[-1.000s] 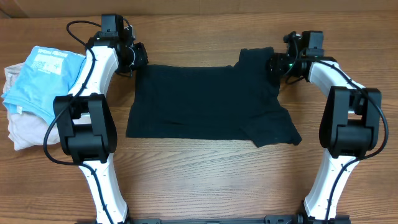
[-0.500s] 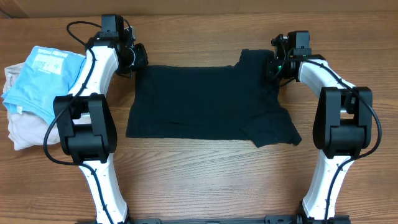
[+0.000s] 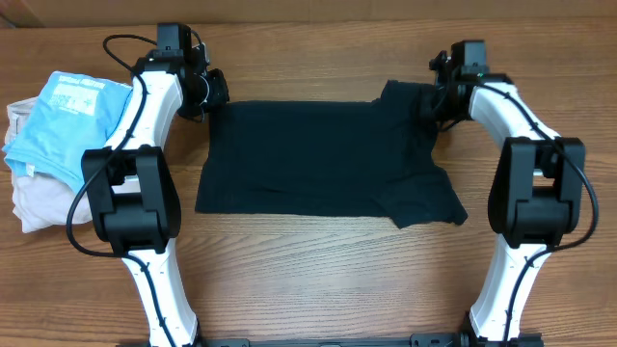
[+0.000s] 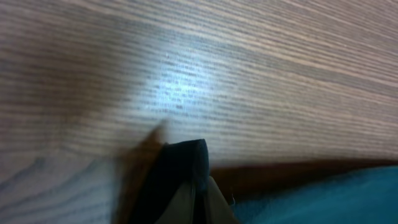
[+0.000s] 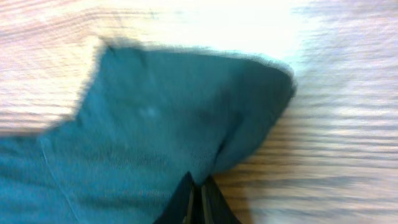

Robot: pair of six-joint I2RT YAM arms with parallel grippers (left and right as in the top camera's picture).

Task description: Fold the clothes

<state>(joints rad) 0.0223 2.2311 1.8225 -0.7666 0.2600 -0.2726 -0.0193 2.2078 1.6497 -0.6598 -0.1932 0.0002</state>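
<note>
The right gripper moves back next and releases the held corner over the garment's near part, which lies back from the gripper, because the cloth lies unfolded.
The clothes [image 3: 318,154], one black garment, lie spread flat across the middle of the wooden table. At the garment's far left corner my left gripper [image 3: 210,93] is shut on the fabric. In the left wrist view a dark tip of cloth [image 4: 183,165] sticks out from the closed left gripper [image 4: 200,182]. My right gripper [image 3: 432,101] is shut on the far right sleeve corner. The right wrist view shows that fabric [image 5: 161,118], teal-looking there, bunched at the closed right gripper [image 5: 200,188].
A light blue shirt with a white patch [image 3: 69,116] rests on a beige garment [image 3: 34,202] at the table's left edge. Bare wood [image 3: 318,280] lies in front of the black garment, between the two arm bases.
My right gripper has shut on the far right sleeve corner and shifted slightly right, dragging that corner with it. The left arm has not moved.
</note>
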